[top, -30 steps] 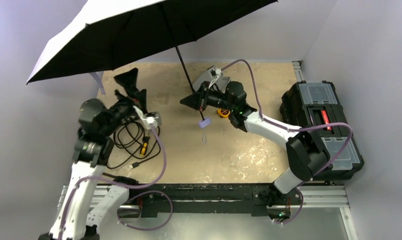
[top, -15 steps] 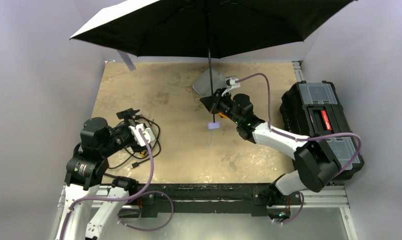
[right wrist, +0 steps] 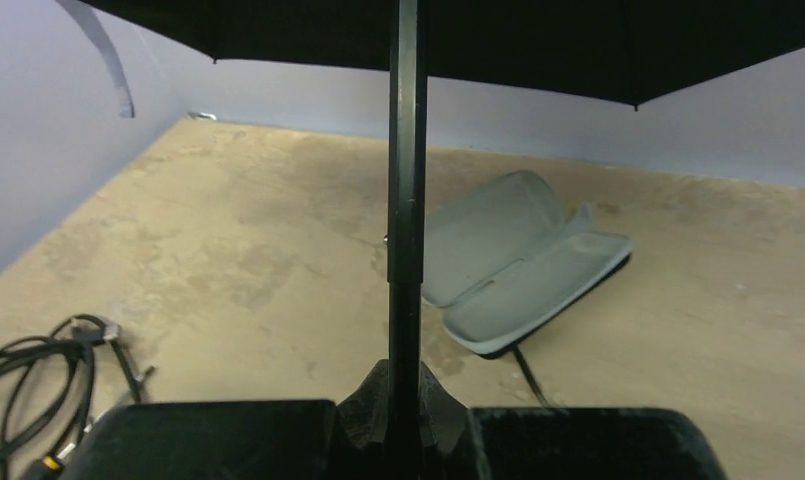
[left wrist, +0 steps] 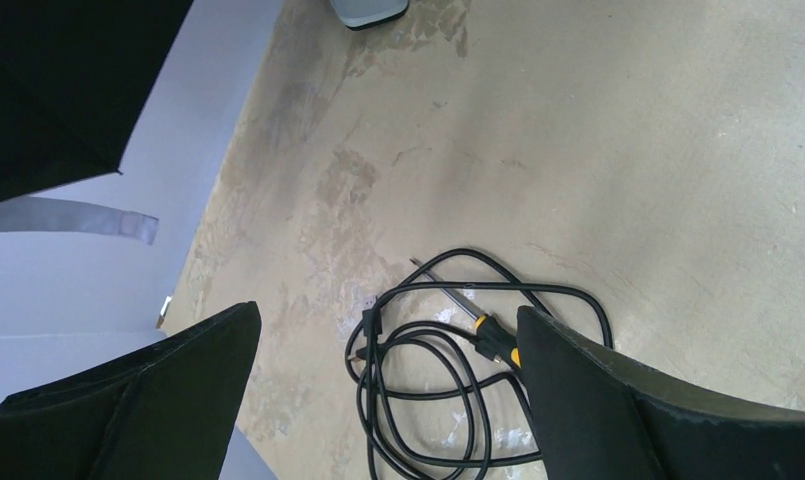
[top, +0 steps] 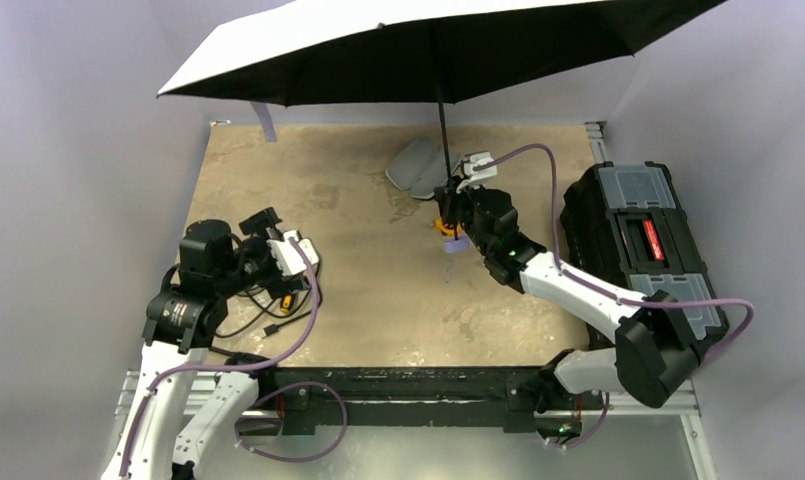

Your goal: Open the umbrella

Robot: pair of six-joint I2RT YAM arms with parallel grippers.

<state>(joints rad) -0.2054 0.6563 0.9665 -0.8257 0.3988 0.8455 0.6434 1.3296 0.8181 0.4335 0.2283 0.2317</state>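
Observation:
My right gripper will next lower the lavender handle [top: 457, 244] onto the bare tabletop below and release the umbrella's stem, as its canopy is spread wide.
The umbrella [top: 418, 50] is open, its black inside facing down over the far half of the table. Its thin black shaft [top: 444, 140] runs down into my right gripper [top: 453, 212], which is shut on it and holds it nearly upright. The small lavender handle [top: 457, 244] hangs just below the gripper. In the right wrist view the shaft [right wrist: 406, 200] rises from between the closed fingers to the canopy [right wrist: 538, 40]. My left gripper [top: 266, 230] is open and empty above a coiled black cable [left wrist: 448, 380]. A canopy corner [left wrist: 48, 90] shows in the left wrist view.
An open grey case [top: 414, 168] lies behind the right gripper; it also shows in the right wrist view [right wrist: 518, 265]. A black toolbox [top: 643, 240] stands at the table's right edge. A black-and-yellow screwdriver [left wrist: 483, 325] lies in the cable coil.
My right gripper has carried the umbrella rightward and stood it more upright. My left arm has pulled back down over the cable, away from the umbrella.

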